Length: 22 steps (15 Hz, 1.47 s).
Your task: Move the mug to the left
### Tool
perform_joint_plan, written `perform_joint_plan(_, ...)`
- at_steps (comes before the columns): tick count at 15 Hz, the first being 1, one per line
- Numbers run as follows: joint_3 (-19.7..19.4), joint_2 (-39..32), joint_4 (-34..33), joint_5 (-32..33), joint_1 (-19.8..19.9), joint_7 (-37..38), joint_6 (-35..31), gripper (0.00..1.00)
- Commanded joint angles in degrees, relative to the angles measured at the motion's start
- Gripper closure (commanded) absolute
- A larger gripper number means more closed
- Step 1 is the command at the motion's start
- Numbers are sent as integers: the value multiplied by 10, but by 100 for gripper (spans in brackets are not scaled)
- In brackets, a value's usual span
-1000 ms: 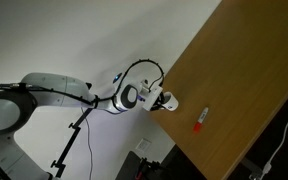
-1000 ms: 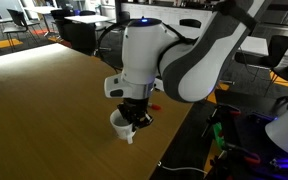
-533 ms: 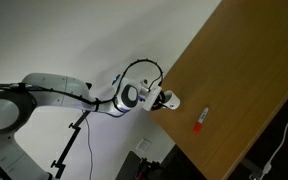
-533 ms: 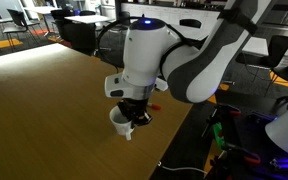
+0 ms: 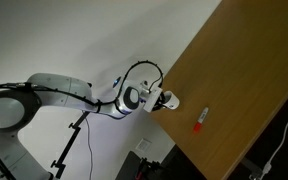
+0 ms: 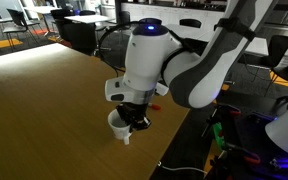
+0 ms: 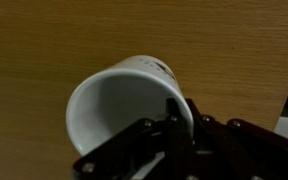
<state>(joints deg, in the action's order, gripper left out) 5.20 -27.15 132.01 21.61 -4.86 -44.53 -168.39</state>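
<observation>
The mug [image 6: 119, 124] hangs tilted just above the wooden table. My gripper lowers the mug's base onto the table next, then opens off the mug's rim.
The white mug [image 7: 124, 105] fills the wrist view, tilted, its open rim facing the camera. My gripper [image 7: 179, 130] is shut on the mug's rim, one finger inside and one outside. In an exterior view the mug [image 6: 119, 124] hangs from the gripper [image 6: 134, 117] just above the wooden table near its front edge. In an exterior view the gripper [image 5: 164, 100] sits at the table's edge and the mug [image 5: 173, 102] shows as a small white spot.
The wooden table [image 6: 54, 90] spreads wide behind the mug. A slim red-orange and white object [image 5: 200, 121] lies on the table beyond the gripper. Office desks and chairs [image 6: 74, 25] stand in the background. A cable [image 5: 279, 140] hangs at the table's far side.
The arm has shifted slightly with the mug still held; the mug sits a little lower and nearer the table's front edge.
</observation>
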Motion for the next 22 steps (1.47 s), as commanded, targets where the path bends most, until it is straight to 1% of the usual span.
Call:
perform_joint_plan(1,12,-6,3,6,12,7,-29,97)
perform_joint_plan(7,1,-13,11,16,-2,17,-46,97)
perform_joint_plan(8,-1,-13,13,17,-4,18,-46,85)
perform_joint_plan(9,-2,-11,15,19,-6,19,-49,74)
perform_joint_plan(10,-4,-8,17,21,-9,21,-52,67)
perform_joint_plan(11,-5,-6,19,22,-12,22,-53,63)
perform_joint_plan(12,-6,-3,21,24,-14,22,-58,53)
perform_joint_plan(15,-6,9,29,28,-18,23,-56,45)
perform_joint_plan(16,-3,15,34,27,-18,22,-47,39)
perform_joint_plan(17,-1,22,39,25,-18,23,-41,43)
perform_joint_plan(18,1,30,45,23,-16,22,-36,39)
perform_joint_plan(21,6,53,61,19,-12,20,-20,35)
perform_joint_plan(22,5,63,66,19,-13,22,-14,31)
